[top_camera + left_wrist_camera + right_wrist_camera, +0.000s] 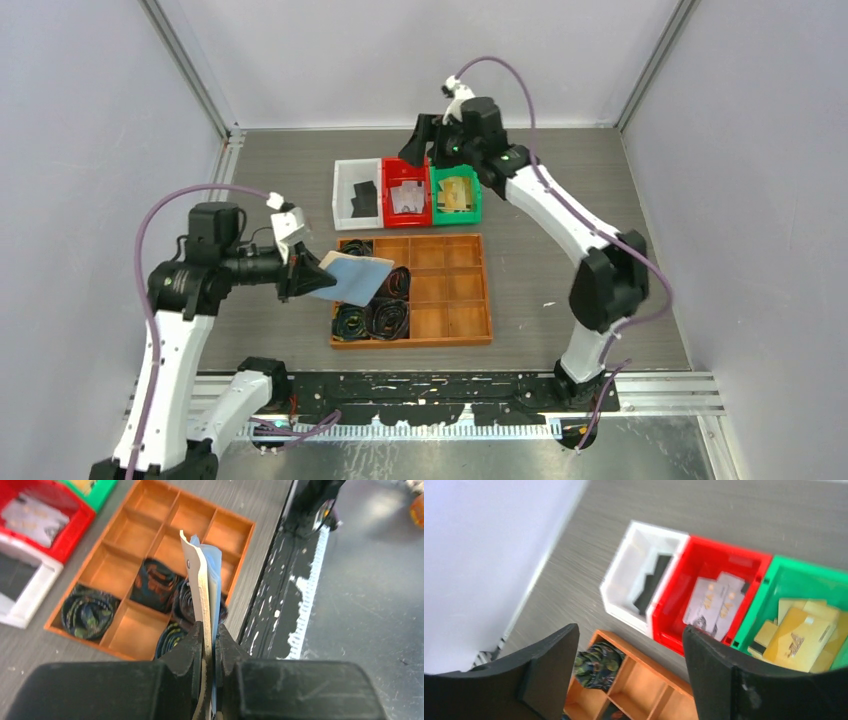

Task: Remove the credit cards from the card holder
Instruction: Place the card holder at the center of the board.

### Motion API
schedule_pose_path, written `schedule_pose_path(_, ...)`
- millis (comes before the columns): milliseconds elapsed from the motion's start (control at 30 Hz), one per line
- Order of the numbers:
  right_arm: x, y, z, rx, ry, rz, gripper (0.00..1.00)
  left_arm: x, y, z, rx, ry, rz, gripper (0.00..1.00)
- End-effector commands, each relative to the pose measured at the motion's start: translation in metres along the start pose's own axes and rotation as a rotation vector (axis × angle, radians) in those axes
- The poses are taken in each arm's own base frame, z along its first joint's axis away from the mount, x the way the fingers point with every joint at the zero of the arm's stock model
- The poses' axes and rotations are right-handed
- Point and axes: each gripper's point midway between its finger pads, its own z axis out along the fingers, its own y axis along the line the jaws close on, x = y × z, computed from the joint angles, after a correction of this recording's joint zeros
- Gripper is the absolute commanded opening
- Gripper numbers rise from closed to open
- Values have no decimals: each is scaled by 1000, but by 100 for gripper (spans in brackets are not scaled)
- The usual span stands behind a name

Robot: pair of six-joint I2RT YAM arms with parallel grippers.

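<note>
The cards are already in the bins, so my left gripper needs to go down and let go of the card holder over the tray's empty cell between the rolled-up neckties.
My left gripper is shut on the tan card holder, held in the air over the left part of the wooden tray; its pale blue inner side faces up. In the left wrist view the holder stands edge-on between the jaws. My right gripper is open and empty above the bins. Black cards lie in the white bin, white/grey cards in the red bin, gold cards in the green bin. The right wrist view shows them too: black, grey, gold.
A wooden divided tray sits mid-table with several dark rolled-up neckties in its left cells. The white, red and green bins stand in a row behind it. The arm bases' rail runs along the near edge.
</note>
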Motion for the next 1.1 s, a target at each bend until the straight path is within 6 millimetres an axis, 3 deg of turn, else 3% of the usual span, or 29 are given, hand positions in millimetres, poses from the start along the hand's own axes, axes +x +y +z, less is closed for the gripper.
schedule_pose_path(0,-55,51,-57,-139,-216,4,85,42,30,10,-46,182,51,1)
schedule_pose_path(133,-38,49,-88,-119,-229,9,87,78,59,20,-73,360,94,0)
schedule_pose_path(233,-21,33,-104,-44,-226,7,87,98,85,30,-102,497,167,0)
schedule_pose_path(333,0,15,-116,24,-231,37,90,107,120,41,-190,574,268,8)
schedule_pose_path(467,28,-11,-128,122,-238,88,92,116,136,57,-260,597,329,22)
schedule_pose_path(567,47,-25,-133,169,-233,131,92,124,147,61,-357,655,438,24)
schedule_pose_path(633,58,-31,-134,182,-226,153,92,125,152,62,-404,667,468,32)
schedule_pose_path(667,62,-33,-135,187,-221,160,93,126,147,62,-396,668,443,39)
schedule_pose_path(733,67,-34,-136,192,-212,170,93,130,124,67,-297,654,358,66)
schedule_pose_path(833,64,-40,-142,225,-235,179,95,133,75,73,-91,609,190,94)
schedule_pose_path(967,59,-42,-149,247,-251,184,96,112,37,76,52,527,53,100)
schedule_pose_path(1067,53,-48,-157,282,-276,194,96,88,20,70,147,458,-48,99)
